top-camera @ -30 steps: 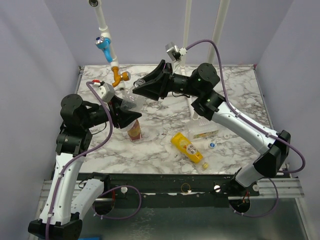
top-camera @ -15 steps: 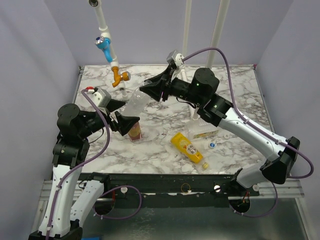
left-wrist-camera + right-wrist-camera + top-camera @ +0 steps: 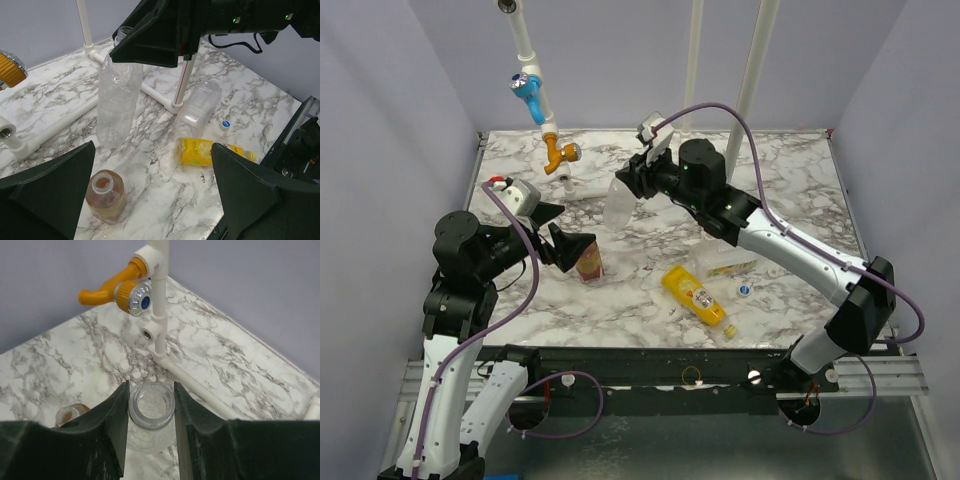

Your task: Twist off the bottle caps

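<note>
My right gripper holds the slim clear bottle, and the slim clear bottle's neck is uncapped, so next it needs to move down, stand the bottle on the bare marble [image 3: 634, 249] beside the brown bottle and release it.
My right gripper [image 3: 151, 407] is shut on the open neck of the slim clear bottle [image 3: 151, 412], which hangs above the table [image 3: 618, 207] with no cap on it. To its left, my left gripper [image 3: 560, 242] stands open and holds nothing. Between the left fingers I see the brown bottle [image 3: 105, 195], upright and uncapped. The yellow bottle [image 3: 210, 151] lies on its side with a yellow cap [image 3: 251, 156] on it. Beside it lies the wider clear bottle [image 3: 200, 105]. A blue-and-white cap [image 3: 225, 123] and a white cap [image 3: 226, 100] lie loose on the marble.
White pipes [image 3: 165, 97] run across the marble table [image 3: 800, 190]. An orange tap [image 3: 115, 285] and a blue tap handle [image 3: 525, 85] stand at the back left. Grey walls close in the sides.
My left gripper has opened and drawn back left from the slim clear bottle. The right arm has swung the bottle right and more upright.
</note>
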Tool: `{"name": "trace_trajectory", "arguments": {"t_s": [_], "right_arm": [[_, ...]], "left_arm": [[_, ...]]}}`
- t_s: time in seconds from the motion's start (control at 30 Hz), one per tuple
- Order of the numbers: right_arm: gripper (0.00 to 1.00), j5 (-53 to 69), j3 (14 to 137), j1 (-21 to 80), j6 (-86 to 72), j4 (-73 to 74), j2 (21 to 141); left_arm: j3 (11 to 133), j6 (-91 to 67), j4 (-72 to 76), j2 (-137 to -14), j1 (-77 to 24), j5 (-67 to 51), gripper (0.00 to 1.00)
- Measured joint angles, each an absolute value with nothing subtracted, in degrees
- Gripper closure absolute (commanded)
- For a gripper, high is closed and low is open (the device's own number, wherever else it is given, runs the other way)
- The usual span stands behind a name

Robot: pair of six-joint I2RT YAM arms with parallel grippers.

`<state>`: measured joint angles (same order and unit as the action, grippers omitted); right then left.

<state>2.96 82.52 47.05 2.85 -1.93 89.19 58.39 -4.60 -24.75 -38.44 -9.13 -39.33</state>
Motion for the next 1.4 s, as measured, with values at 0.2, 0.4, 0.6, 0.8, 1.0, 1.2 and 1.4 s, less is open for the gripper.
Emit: {"name": "trace_trajectory", "arguments": {"t_s": [0.2, 0.4, 0.6, 0.8, 1.0, 1.2, 1.4], "right_arm": [[0.8, -2.5, 84.3, 47.1, 5.3, 1.7, 95.1], [0.79, -6.0, 79.4, 47.1, 5.6, 1.2, 97.0], [0.74, -7.1, 76.1, 47.1, 5.4, -2.3, 97.3], [0.68, -7.6, 72.7, 47.1, 5.4, -7.3, 97.7], [0.45, -7.6, 70.5, 47.1, 4.6, -10.7, 97.7], [0.29, -7.6, 70.5, 47.1, 4.1, -10.7, 97.7], [0.22, -7.2, 70.5, 47.1, 3.9, -10.4, 97.6]], "left_arm": [[58.5, -4.6, -25.1, -38.4, -9.1, -39.4, 0.01], [58.8, -4.6, -25.2, -38.5, -9.1, -39.6, 0.01], [59.2, -4.4, -25.5, -38.6, -9.1, -40.3, 0.01], [59.4, -4.4, -25.5, -38.6, -9.1, -40.7, 0.01], [59.4, -4.4, -25.5, -38.6, -9.1, -40.8, 0.01], [59.4, -4.4, -25.5, -38.6, -9.1, -41.1, 0.01], [59.4, -4.4, -25.5, -38.7, -9.1, -41.2, 0.01]]}}
